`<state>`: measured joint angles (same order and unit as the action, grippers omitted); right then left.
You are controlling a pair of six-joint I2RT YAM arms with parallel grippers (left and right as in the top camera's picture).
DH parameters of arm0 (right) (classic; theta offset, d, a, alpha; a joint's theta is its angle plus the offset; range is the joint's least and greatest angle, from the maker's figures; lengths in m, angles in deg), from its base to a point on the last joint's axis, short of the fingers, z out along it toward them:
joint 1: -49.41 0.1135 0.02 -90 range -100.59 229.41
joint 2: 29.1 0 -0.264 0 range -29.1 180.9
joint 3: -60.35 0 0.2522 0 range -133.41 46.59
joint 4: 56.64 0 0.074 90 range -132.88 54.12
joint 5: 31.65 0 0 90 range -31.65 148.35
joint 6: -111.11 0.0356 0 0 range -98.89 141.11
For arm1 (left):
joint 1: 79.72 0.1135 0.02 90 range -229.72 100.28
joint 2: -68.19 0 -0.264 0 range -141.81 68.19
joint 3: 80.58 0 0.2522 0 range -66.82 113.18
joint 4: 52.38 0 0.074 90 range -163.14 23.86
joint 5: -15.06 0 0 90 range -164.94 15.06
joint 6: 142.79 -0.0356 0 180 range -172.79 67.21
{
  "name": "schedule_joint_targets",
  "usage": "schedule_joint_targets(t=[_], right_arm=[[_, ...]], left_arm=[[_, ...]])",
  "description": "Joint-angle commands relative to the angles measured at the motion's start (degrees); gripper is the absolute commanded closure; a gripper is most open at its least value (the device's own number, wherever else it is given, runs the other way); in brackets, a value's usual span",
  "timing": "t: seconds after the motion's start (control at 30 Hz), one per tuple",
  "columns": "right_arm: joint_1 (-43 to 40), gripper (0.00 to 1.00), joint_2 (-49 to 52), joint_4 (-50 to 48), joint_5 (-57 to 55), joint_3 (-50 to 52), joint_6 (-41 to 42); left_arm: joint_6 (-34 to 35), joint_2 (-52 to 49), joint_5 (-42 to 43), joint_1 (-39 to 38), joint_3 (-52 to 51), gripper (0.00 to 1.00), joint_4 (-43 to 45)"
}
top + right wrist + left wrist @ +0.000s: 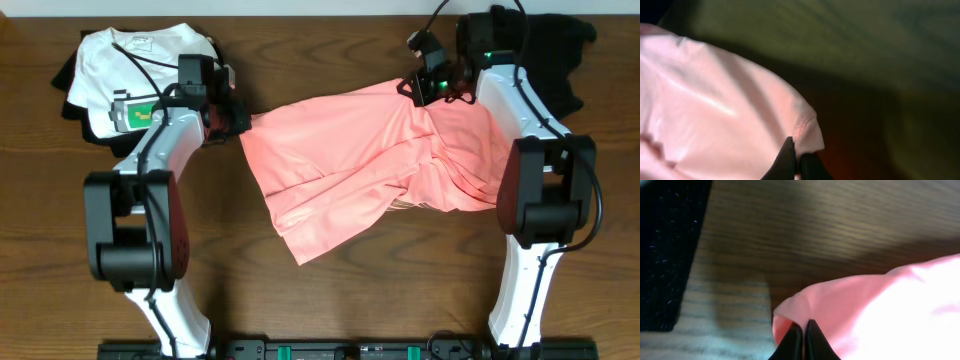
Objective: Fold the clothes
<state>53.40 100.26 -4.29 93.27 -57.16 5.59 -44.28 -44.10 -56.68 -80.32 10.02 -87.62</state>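
The right gripper draws the shirt's edge back over the shirt's rumpled folds next, to the right in the overhead view, and releases, because they lie back from it.
The salmon-pink T-shirt (360, 160) lies rumpled across the middle of the table, plain side up; its print is hidden. My left gripper (236, 122) is shut on its left corner, seen as pink cloth (875, 315) pinched between the black fingertips (804, 326). My right gripper (428, 90) is shut on the shirt's upper right edge, where a hemmed corner (802, 127) sits between the fingertips (796, 150). The shirt is stretched between the two grippers, and its lower part trails towards the front.
A folded white T-shirt (140, 60) on dark cloth lies at the back left. A black garment (560, 50) lies at the back right, and dark fabric (665, 245) shows in the left wrist view. The table (330, 300) is dark wood.
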Motion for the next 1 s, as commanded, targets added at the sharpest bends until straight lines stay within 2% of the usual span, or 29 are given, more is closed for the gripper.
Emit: schedule_joint_targets(t=[0.0, 0.37, 0.73, 0.97], right_arm=[[-0.8, 0.99, -3.1, 3.9, 1.6, -2.4, -3.8], [-0.8, 0.99, -4.3, 14.1, 1.0, -2.4, -5.6], [-0.8, 0.99, -8.4, 24.3, -7.8, -2.4, -5.3], [-1.6, 0.99, -8.5, 32.1, -12.4, -2.4, -3.6]], left_arm=[[-1.4, 5.3, 0.2, 0.0, -0.1, 0.94, -1.0], [-1.4, 12.5, 0.2, -0.9, -0.1, 0.94, -11.3], [-1.5, 13.5, 0.2, -7.2, -0.1, 0.94, -23.6], [-3.9, 13.5, 0.2, -9.1, -0.1, 0.94, -30.1]])
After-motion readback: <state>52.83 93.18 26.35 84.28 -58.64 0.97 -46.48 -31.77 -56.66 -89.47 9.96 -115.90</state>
